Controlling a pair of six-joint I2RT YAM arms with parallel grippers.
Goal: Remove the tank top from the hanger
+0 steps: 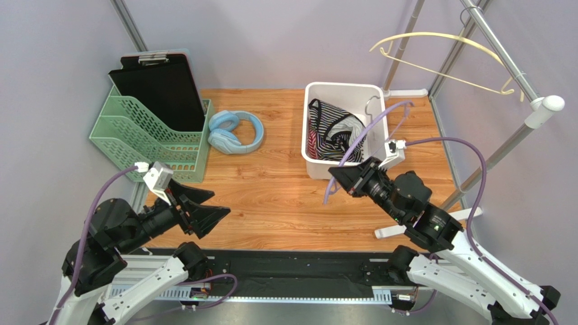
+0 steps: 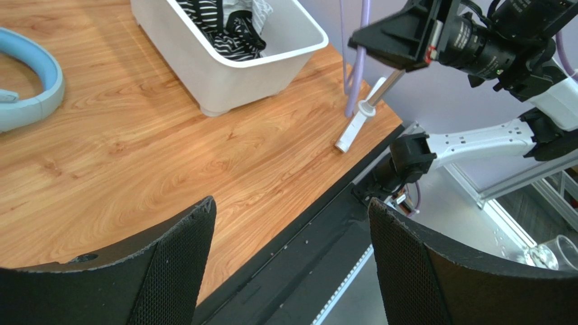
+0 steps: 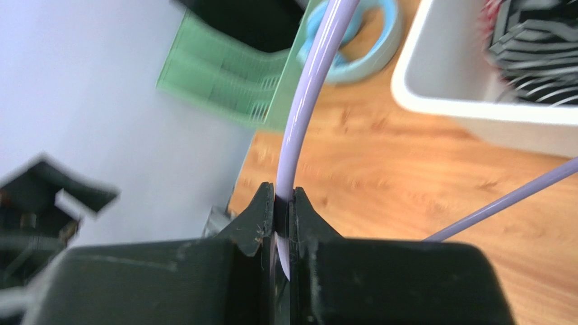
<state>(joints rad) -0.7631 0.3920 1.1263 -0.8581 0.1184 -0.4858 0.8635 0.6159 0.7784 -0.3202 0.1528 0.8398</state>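
The tank top is in the bin (image 1: 313,166), so my right gripper will move up and outward while turning, put the bare hanger's hook onto the metal clothes bar (image 1: 494,40), and then let go of it.
The tank top (image 1: 331,130), striped black and white with some red, lies heaped in the white bin (image 1: 313,166). It also shows in the left wrist view (image 2: 230,30) and the right wrist view (image 3: 536,61). My right gripper (image 1: 337,177) is shut on one end of a thin lavender hanger (image 1: 370,125), which arcs up over the bin's right side to its metal hook (image 1: 370,103). The jaws pinch the hanger rod (image 3: 305,101) in the right wrist view (image 3: 283,198). My left gripper (image 1: 212,211) is open and empty over the table's near edge (image 2: 292,211).
A green file rack (image 1: 146,139) with a black clipboard stands at the back left, with blue headphones (image 1: 234,132) beside it. A yellow hanger (image 1: 441,57) hangs on the metal clothes rail (image 1: 509,57) at the right. The rail's white foot (image 1: 400,229) rests on the table.
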